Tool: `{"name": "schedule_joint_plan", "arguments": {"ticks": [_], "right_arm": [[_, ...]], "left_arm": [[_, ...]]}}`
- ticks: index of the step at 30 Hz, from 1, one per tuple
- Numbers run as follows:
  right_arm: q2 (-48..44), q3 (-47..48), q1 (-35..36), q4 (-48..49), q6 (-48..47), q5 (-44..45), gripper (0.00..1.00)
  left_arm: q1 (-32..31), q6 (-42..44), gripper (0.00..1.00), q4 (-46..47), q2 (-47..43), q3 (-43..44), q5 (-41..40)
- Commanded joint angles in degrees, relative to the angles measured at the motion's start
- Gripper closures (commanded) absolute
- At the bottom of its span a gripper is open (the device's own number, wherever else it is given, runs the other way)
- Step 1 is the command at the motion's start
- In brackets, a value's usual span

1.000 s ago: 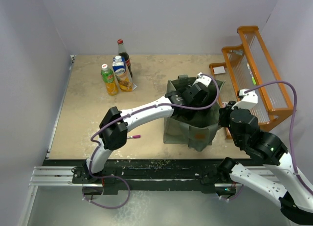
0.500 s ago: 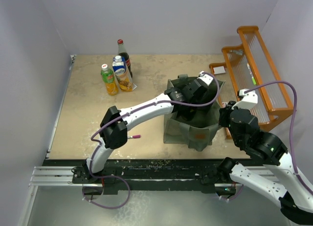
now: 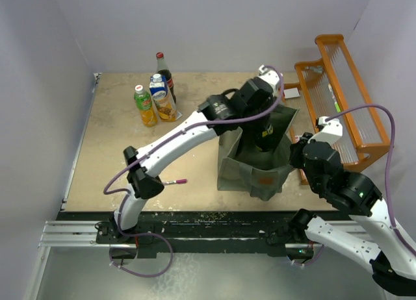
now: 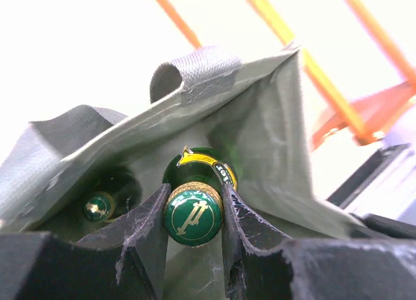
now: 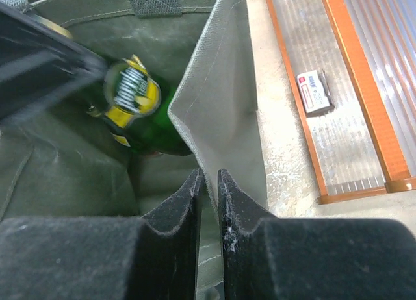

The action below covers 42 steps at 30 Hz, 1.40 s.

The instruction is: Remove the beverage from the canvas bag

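Note:
I will next lift my left gripper past the bag's rim, move left in the top view, then lower to release in the tabletop space beside the drinks.
The grey-green canvas bag (image 3: 250, 173) stands open at the table's right centre. My left gripper (image 3: 263, 121) is over its mouth, shut on the neck of a green glass bottle (image 4: 201, 162) with a green and gold cap and a yellow label. The bottle hangs partly above the bag's rim and also shows in the right wrist view (image 5: 140, 118). A second green-capped bottle (image 4: 97, 207) stands deeper inside the bag (image 4: 260, 118). My right gripper (image 5: 209, 183) is shut on the bag's right wall (image 5: 221, 86); in the top view it (image 3: 296, 150) sits at the bag's right edge.
An orange wooden rack (image 3: 338, 99) stands right of the bag, with a small white box (image 5: 315, 92) on its lowest shelf. Three drinks (image 3: 156, 99) stand at the back left. A red-tipped pen (image 3: 177, 181) lies near the left arm's elbow.
My left arm has risen and drawn back from inside the bag, lifting the green bottle up toward the bag's mouth. My right gripper has stayed on the bag's wall.

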Motion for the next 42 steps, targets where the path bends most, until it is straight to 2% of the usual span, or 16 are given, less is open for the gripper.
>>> {"name": "schedule_joint_plan", "arguments": {"ticks": [1, 5, 10, 14, 22, 31, 34, 37, 39, 42], "right_arm": [[0.60, 2.60, -0.15, -0.60, 3.50, 0.08, 0.83], [1.38, 2.79, -0.16, -0.29, 3.96, -0.57, 0.83], [2.13, 2.32, -0.14, 0.32, 4.48, -1.25, 0.83], [2.46, 1.93, -0.19, 0.46, 5.00, -1.40, 0.83], [2.54, 0.82, -0.18, 0.10, 5.84, -1.45, 0.82], [3.08, 0.72, -0.19, -0.90, 5.10, -1.94, 0.81], [3.14, 0.11, -0.12, -0.53, 4.89, -2.66, 0.81], [3.18, -0.86, -0.16, 0.64, 4.75, -3.85, 0.80], [3.14, -1.43, -0.18, 1.79, 4.44, -4.43, 0.80], [2.98, -3.01, -0.17, 4.55, 2.74, -5.55, 0.80]], "left_arm": [[2.39, -8.90, 1.00, 1.83, -12.64, 8.22, 2.50], [8.09, -18.44, 1.00, 1.37, -18.69, 6.18, 9.30], [11.38, -21.51, 1.00, 1.72, -23.13, 7.97, 15.23], [13.42, -23.47, 1.00, 1.61, -26.91, 8.14, 15.98], [14.71, -19.22, 1.00, -5.77, -32.03, 10.09, 8.32], [14.70, -8.78, 1.00, -15.75, -34.20, 3.19, -5.48], [14.77, -6.07, 1.00, -14.69, -34.96, -4.75, -10.33], [15.09, -3.73, 1.00, -5.27, -38.84, -19.87, -15.74], [16.92, -3.07, 1.00, 1.72, -40.96, -29.05, -16.51], [21.87, -6.20, 1.00, 7.21, -41.17, -35.94, -14.09]]}}
